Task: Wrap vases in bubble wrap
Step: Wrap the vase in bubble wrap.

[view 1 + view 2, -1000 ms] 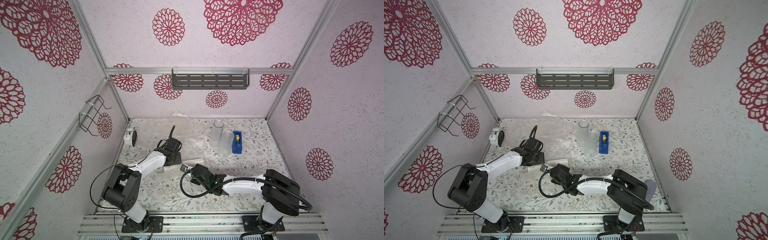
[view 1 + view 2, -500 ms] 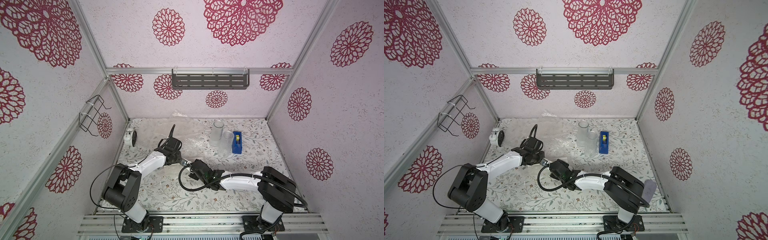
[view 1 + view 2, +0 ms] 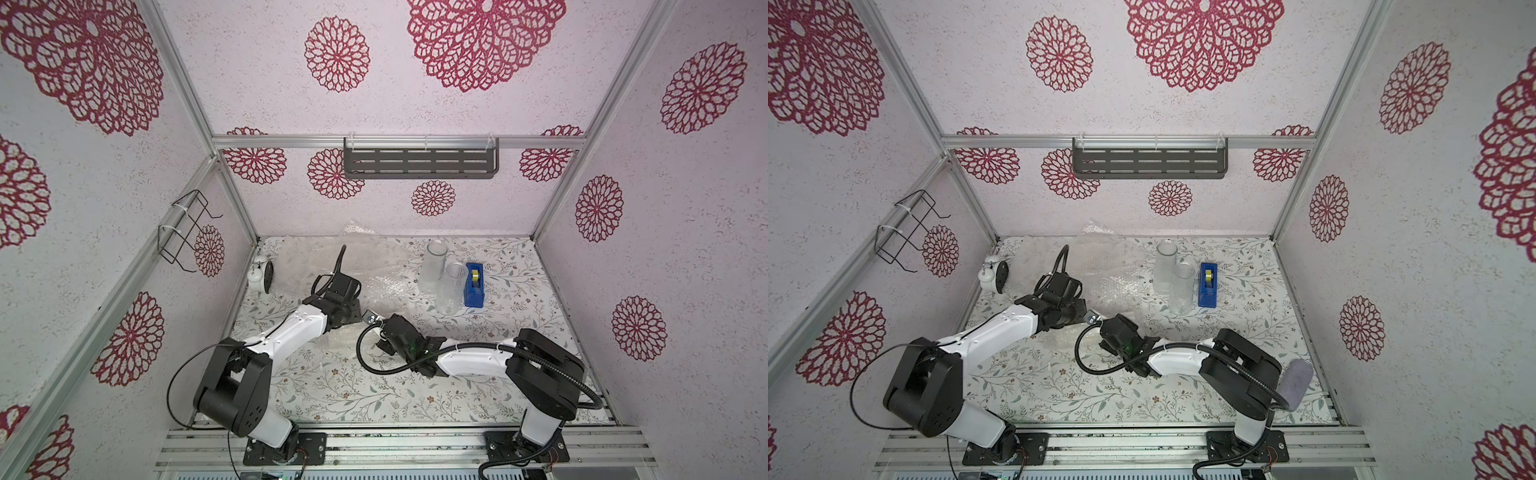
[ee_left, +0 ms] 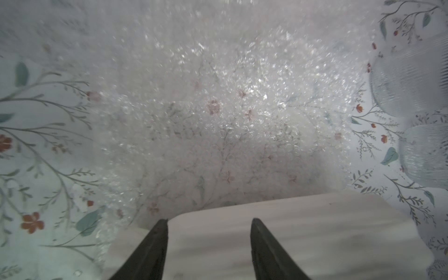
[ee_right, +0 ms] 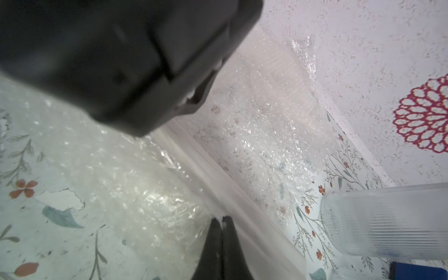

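Note:
The right gripper will next move outward over the white vase's bare side and let go of the fold of bubble wrap [image 5: 145, 206], because that side is just outward of the gripper.
A white vase [image 4: 315, 230] lies on its side under my left gripper [image 4: 209, 221], whose open fingers [image 4: 160, 232] straddle its top. Bubble wrap [image 4: 218, 97] spreads over the table beyond it. My right gripper [image 5: 221, 219] is shut on a fold of the bubble wrap [image 5: 145, 206], right against the vase [image 5: 242, 194]. In both top views the two grippers meet at mid-table, left [image 3: 353, 309] and right [image 3: 380, 328], and hide the vase. A frosted glass cylinder [image 3: 434, 266] and a clear ribbed glass [image 3: 453, 289] stand upright at the back right.
A blue tape dispenser [image 3: 473, 284] stands just right of the ribbed glass [image 3: 1183, 289]. A white alarm clock [image 3: 259, 274] sits at the back left corner. More bubble wrap [image 3: 374, 266] covers the back of the table. Walls enclose three sides.
My right gripper has moved back, drawing wrap with it. The white vase seen between the arms a second ago is now hidden from above by the grippers, but its outward side is still bare.

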Action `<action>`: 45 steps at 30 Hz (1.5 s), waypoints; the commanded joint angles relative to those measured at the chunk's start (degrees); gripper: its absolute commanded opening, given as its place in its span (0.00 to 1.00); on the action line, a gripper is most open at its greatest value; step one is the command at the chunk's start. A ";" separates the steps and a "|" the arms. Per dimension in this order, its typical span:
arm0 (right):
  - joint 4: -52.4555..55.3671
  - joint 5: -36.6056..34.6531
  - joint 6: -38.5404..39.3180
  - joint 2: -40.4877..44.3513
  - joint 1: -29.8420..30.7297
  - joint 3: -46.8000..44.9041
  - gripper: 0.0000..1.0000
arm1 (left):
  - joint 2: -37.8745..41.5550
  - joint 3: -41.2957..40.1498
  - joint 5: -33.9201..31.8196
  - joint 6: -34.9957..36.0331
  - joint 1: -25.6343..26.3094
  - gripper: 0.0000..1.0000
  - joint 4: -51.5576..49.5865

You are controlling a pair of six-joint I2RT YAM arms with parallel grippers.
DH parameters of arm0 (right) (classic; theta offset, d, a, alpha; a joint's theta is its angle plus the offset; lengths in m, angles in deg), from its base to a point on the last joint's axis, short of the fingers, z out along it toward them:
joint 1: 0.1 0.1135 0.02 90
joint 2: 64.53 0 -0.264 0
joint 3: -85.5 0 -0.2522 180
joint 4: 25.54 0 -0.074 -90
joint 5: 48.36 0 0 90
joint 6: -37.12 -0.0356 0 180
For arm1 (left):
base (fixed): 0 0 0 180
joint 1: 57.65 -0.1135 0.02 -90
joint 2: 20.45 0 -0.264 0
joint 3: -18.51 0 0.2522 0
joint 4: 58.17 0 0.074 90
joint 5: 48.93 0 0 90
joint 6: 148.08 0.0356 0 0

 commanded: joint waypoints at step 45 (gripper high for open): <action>-5.79 4.50 -0.87 5.63 -4.58 -3.94 0.63 | 2.86 -12.50 -6.20 -12.29 -1.00 0.84 3.07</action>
